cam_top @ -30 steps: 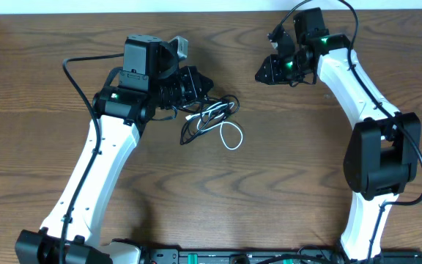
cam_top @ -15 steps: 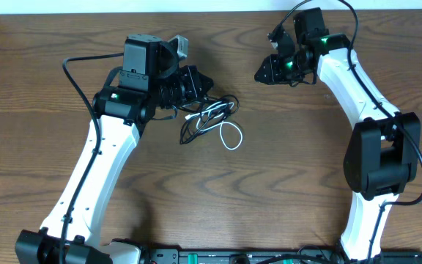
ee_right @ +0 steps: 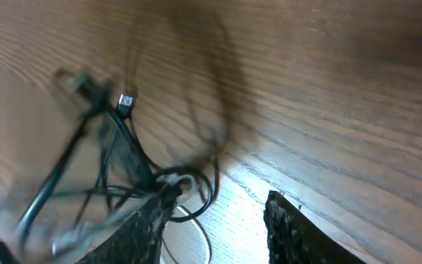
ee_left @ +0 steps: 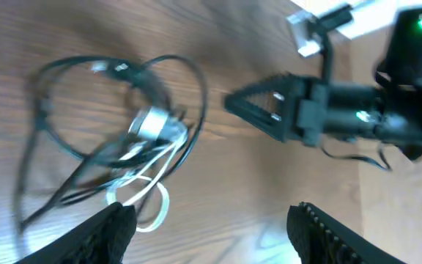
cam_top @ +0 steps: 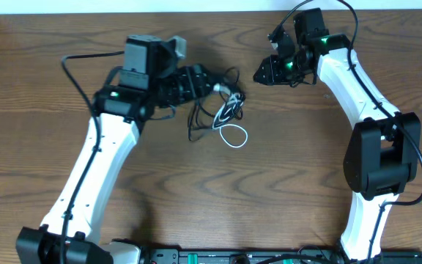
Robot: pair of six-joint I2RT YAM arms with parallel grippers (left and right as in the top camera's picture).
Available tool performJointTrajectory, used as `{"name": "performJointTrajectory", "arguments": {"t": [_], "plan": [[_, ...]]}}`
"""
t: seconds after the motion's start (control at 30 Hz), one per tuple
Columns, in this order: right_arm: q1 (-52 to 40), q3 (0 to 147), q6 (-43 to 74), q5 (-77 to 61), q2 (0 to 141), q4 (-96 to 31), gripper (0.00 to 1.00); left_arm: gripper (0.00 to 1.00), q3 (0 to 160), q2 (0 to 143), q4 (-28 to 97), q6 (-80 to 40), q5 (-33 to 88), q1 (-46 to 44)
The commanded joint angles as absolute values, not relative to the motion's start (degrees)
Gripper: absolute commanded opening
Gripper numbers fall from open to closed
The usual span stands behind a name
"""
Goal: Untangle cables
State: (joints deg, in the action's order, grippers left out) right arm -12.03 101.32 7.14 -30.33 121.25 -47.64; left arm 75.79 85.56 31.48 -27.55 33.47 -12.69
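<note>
The white cable's loop sticks out of the black cable's loops below my open, empty fingers, so my left gripper will move down to the tangle onto the white cable.
The cables are falling in one tangle toward the wooden table (cam_top: 64, 169). The thin black cable (cam_top: 193, 126) loops around a small white cable (cam_top: 245, 137) that ends in a ring. My left gripper (cam_top: 215, 84) is just up-left of the tangle. In the left wrist view it (ee_left: 211, 213) stands open above the table, nothing between its fingers; black cable (ee_left: 196, 95) and white cable (ee_left: 164, 207) lie blurred ahead of it. My right gripper (cam_top: 258, 75) hangs right of the tangle. It (ee_right: 218, 202) is open and empty, the black cable (ee_right: 127, 136) beyond its left finger.
The right gripper's black fingers (ee_left: 269, 110) show in the left wrist view, pointing toward the tangle. The table's far edge meets a white wall (cam_top: 211, 6) behind both arms. Bare wood spreads below the cables toward the front.
My left gripper has opened and let go of the black cable. Its arm stayed nearly still, and the tangle moved slightly right. My right gripper widened a little.
</note>
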Motion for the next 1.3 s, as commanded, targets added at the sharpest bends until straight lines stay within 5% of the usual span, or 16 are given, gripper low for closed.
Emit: {"name": "performJointTrajectory", "arguments": {"t": [0.0,0.87,1.13,1.27], "plan": [[-12.1,102.1,6.8,-30.5,120.3,-47.9,0.43,0.73,76.3,83.8,34.0,-23.9,30.5,-9.2],[-12.1,102.1,6.8,-28.8,120.3,-45.5,0.50,0.74,76.3,111.1,18.7,-18.8,25.8,-12.4],[-12.1,102.1,6.8,-28.8,120.3,-45.6,0.51,0.56,76.3,112.4,18.7,-18.9,25.8,-12.4],[-12.1,102.1,6.8,-28.8,120.3,-45.6,0.51,0.56,75.9,113.6,19.6,-18.9,21.9,-14.2]]}}
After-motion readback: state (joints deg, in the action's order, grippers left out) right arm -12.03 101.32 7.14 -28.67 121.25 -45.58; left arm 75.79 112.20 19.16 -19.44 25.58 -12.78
